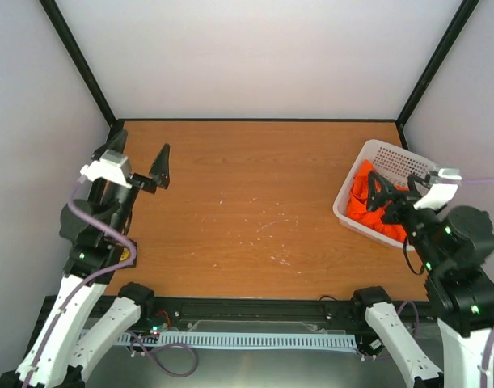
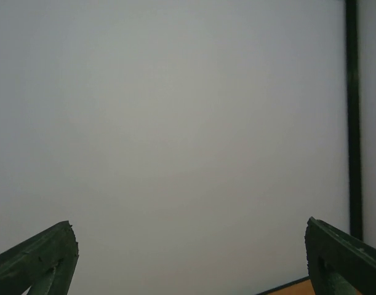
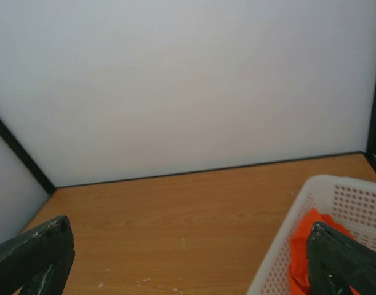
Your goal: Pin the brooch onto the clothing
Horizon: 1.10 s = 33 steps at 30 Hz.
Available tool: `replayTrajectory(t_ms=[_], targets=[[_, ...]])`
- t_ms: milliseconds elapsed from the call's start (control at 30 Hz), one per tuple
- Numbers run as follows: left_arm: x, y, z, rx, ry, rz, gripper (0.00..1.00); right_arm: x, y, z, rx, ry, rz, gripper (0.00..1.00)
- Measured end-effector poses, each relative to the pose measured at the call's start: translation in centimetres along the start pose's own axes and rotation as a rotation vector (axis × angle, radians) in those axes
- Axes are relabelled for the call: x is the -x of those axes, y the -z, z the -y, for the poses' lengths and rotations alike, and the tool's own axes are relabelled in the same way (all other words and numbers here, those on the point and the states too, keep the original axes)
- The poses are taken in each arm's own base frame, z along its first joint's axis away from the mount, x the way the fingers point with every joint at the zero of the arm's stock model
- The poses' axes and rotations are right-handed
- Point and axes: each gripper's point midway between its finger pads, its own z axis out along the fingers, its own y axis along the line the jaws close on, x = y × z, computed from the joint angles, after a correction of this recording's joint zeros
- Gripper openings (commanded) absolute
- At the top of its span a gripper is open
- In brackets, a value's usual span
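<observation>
My right gripper tilts downward and lowers into the basket (image 1: 392, 158) onto the bunched folds of the orange T-shirt (image 1: 361, 202) next. The folds lie below the gripper's raised fingers.
The orange T-shirt (image 1: 361, 202) lies bunched in a white perforated basket (image 1: 392, 158) at the table's right edge. It also shows in the right wrist view (image 3: 303, 246). My right gripper (image 1: 378, 196) is open and empty, hovering over the shirt and the basket's near side (image 3: 188, 246). My left gripper (image 1: 140, 155) is open wide and empty, raised at the table's far left and facing the back wall (image 2: 189, 246). A small golden-brown spot (image 1: 125, 255) shows beside the left arm at the table's left edge, partly hidden. I cannot tell whether it is the brooch.
The basket's rim (image 3: 335, 187) fills the lower right of the right wrist view. Grey walls with black corner posts (image 1: 77, 56) enclose the wooden table (image 1: 255, 202) on three sides.
</observation>
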Motion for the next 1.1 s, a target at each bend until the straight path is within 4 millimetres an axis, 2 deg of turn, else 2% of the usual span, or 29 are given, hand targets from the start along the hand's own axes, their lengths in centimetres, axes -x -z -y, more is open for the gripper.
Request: replayTrajectory(t_ms=[300, 433, 567, 700, 833, 933, 1100], targets=[[-8.7, -4.9, -4.8, 0.113, 0.098, -0.22, 1.0, -5.5, -9.6, 6.3, -0.267, -0.009, -0.214, 1.0], [-12.8, -6.0, -7.1, 0.145, 0.172, -0.309, 1.0, -8.9, -13.4, 9.6, -0.374, -0.004, -0.328, 1.0], [-15.3, -6.7, -8.6, 0.155, 0.249, -0.36, 1.0, -12.3, -16.1, 13.3, -0.479, -0.014, -0.439, 1.0], [-16.1, -7.4, -9.0, 0.126, 0.316, -0.362, 1.0, -15.3, -17.6, 17.7, -0.569, -0.066, -0.525, 1.0], [-15.6, -7.8, -8.5, 0.081, 0.363, -0.337, 1.0, -18.5, -18.0, 21.4, -0.622, -0.136, -0.606, 1.0], [-14.6, -8.2, -7.9, 0.036, 0.391, -0.301, 1.0, -21.0, -18.7, 23.2, -0.624, -0.189, -0.671, 1.0], [-13.2, -8.6, -7.1, -0.027, 0.43, -0.252, 1.0, -25.0, -20.2, 24.3, -0.588, -0.247, -0.769, 1.0]])
